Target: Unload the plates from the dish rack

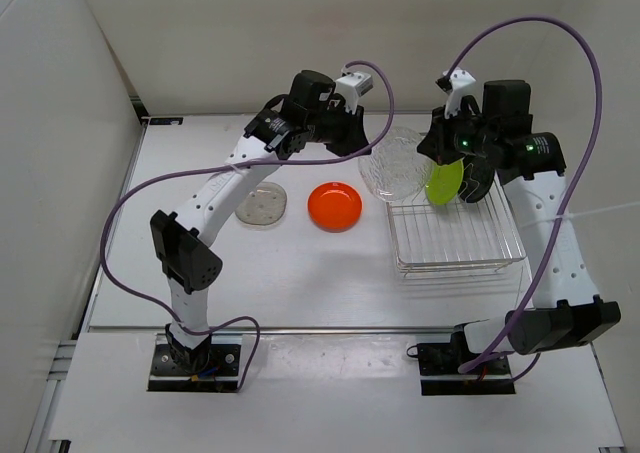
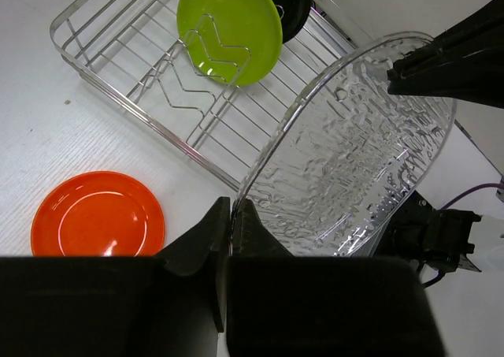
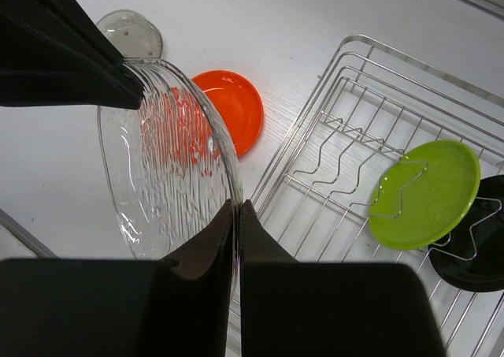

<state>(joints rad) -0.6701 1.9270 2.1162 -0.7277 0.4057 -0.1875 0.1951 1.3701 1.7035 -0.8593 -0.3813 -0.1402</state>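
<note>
My left gripper goes past the orange plate next and down onto the matching small clear plate, which lies below it, to its left in the top view.
A large clear ribbed plate hangs in the air over the left end of the dish rack, held tilted between both arms. My left gripper is shut on one rim of this plate. My right gripper is shut on the opposite rim. The lime green plate stands in the rack's far end. The black plate stands right behind it. The orange plate lies on the table left of the rack. A small clear plate lies further left.
The white table ends at a wall behind and a wall panel on the left. Purple cables loop above both arms. The rack's near part holds only its wire dividers.
</note>
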